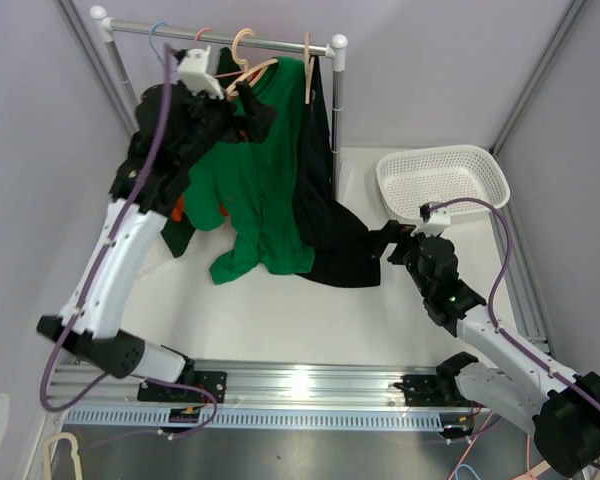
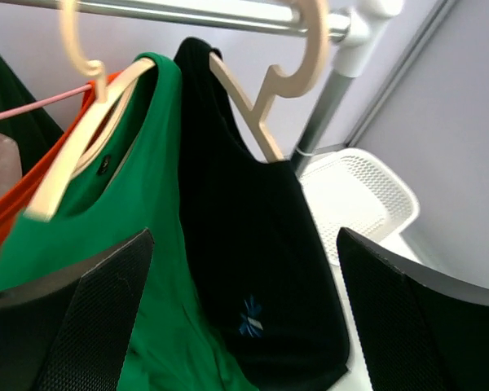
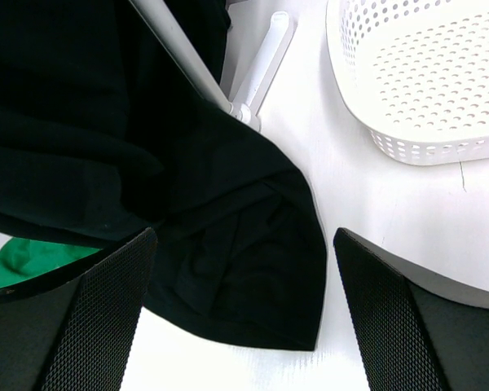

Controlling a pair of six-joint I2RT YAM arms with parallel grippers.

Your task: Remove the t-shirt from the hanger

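My left gripper reaches outward, to its right in the top view, onto the bare wooden curve of that hanger next, since the black shirt's hanger hook (image 1: 308, 58) (image 2: 310, 70) lies that way.
A green t-shirt (image 1: 260, 190) and a black t-shirt (image 1: 325, 200) hang on light wooden hangers from the rail (image 1: 270, 42), and their hems trail onto the white table. In the left wrist view the green shirt (image 2: 147, 244) sits on the left hanger (image 2: 69, 159) and the black shirt (image 2: 253, 244) on the right hanger (image 2: 257, 118). My left gripper (image 1: 252, 112) is raised by the green shirt's collar, open, holding nothing (image 2: 244, 326). My right gripper (image 1: 385, 243) is low beside the black shirt's hem (image 3: 228, 244), open and empty (image 3: 244, 326).
A white perforated basket (image 1: 442, 155) stands at the right back (image 3: 424, 138). The rack's post (image 3: 179, 57) and foot (image 3: 265, 57) stand behind the black shirt. An orange garment (image 1: 178, 210) and a dark green one (image 1: 175, 238) hang left of the green shirt.
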